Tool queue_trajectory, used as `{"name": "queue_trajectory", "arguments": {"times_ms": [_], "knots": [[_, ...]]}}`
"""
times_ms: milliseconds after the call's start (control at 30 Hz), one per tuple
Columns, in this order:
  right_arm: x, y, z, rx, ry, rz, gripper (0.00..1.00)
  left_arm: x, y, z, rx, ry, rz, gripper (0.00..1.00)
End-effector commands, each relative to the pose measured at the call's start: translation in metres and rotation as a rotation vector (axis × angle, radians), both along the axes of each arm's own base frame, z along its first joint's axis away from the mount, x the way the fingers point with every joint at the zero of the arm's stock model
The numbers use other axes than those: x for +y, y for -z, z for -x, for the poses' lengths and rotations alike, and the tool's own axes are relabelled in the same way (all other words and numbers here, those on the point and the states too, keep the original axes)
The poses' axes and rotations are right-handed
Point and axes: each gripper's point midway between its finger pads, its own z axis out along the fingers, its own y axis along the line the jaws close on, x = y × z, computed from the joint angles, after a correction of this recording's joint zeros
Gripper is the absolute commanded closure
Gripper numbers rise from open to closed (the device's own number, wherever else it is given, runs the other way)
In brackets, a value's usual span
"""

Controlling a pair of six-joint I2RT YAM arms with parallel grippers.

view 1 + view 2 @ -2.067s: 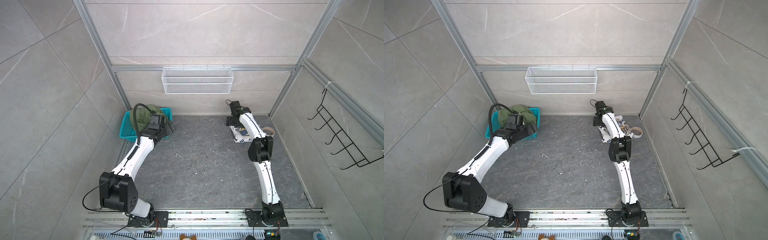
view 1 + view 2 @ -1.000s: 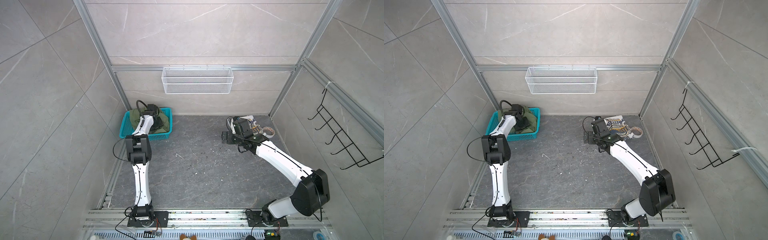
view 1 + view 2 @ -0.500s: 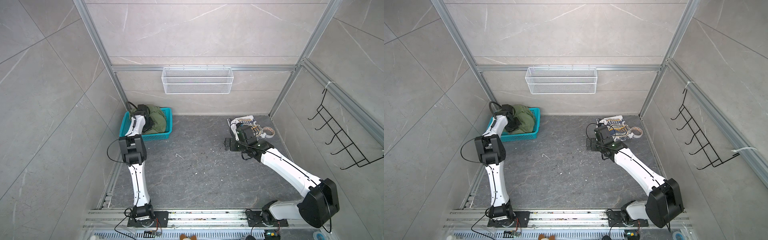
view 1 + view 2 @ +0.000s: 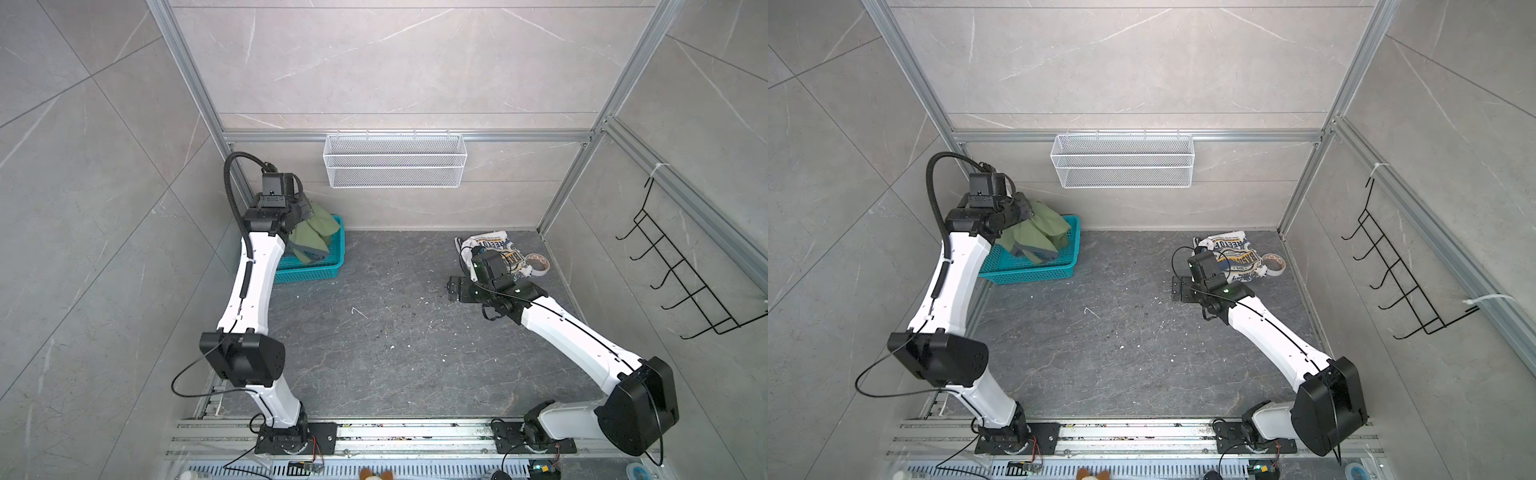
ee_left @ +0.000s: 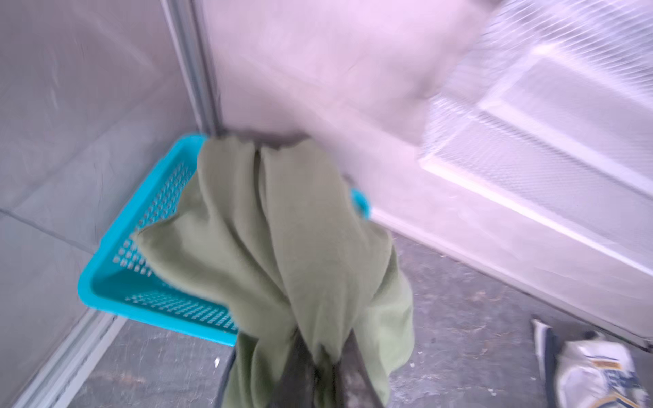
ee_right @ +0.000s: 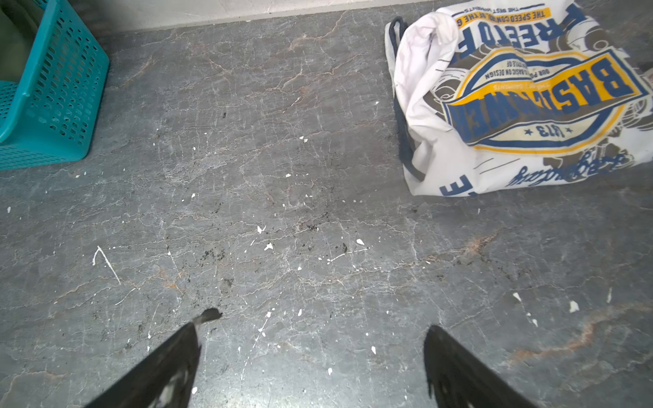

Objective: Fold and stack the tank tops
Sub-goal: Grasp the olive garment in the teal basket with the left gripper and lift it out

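Note:
I will raise my left gripper next, carry the olive green tank top over bare floor between the arms, lower it and release it, because it still hangs into the basket (image 5: 106, 282).
My left gripper (image 5: 323, 353) is shut on a bunched fold of the olive green tank top (image 5: 282, 229). The cloth hangs from it above the teal basket (image 5: 106, 282) in the back left corner, its lower part still draping into the basket in both top views (image 4: 316, 235) (image 4: 1038, 235). The white tank top (image 6: 512, 99), with its navy and orange badge print up, lies crumpled on the floor at the back right (image 4: 494, 247) (image 4: 1231, 249). My right gripper (image 6: 322, 321) is open and empty over bare floor, just in front of and to the left of that white top (image 4: 457, 289).
A roll of tape (image 4: 538, 264) lies right beside the white top. A white wire shelf (image 4: 395, 162) hangs on the back wall and a black hook rack (image 4: 681, 274) on the right wall. The dark stone floor (image 4: 374, 332) spreads between the arms.
My left gripper has shut on the olive top and raised it partway out of the basket. My right arm has drawn back from the white top towards the front, jaws still open.

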Motion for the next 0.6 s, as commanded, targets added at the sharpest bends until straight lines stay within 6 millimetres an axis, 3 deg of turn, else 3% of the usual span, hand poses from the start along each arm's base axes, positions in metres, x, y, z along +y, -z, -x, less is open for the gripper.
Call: {"name": "queue_trajectory", "arguments": {"times_ms": [0, 100, 233, 367, 500, 567], "knots": [[0.003, -0.011, 0.005, -0.012, 0.001, -0.033, 0.01, -0.032, -0.074, 0.033, -0.204, 0.070, -0.101, 1.00], [0.004, -0.012, 0.005, -0.016, 0.000, -0.036, 0.01, -0.073, -0.116, 0.064, -0.323, 0.178, -0.134, 1.00], [0.000, -0.019, 0.008, -0.035, 0.014, -0.043, 0.01, -0.120, -0.142, 0.093, -0.398, 0.342, -0.106, 1.00], [-0.014, -0.029, 0.013, -0.075, 0.064, -0.029, 0.01, -0.174, -0.136, 0.114, -0.383, 0.572, -0.004, 1.00], [-0.025, -0.037, 0.019, -0.115, 0.095, -0.017, 0.01, -0.221, -0.114, 0.129, -0.319, 0.733, 0.106, 1.00], [-0.027, -0.040, 0.021, -0.126, 0.096, -0.016, 0.01, -0.232, -0.096, 0.131, -0.276, 0.751, 0.130, 1.00]]}}
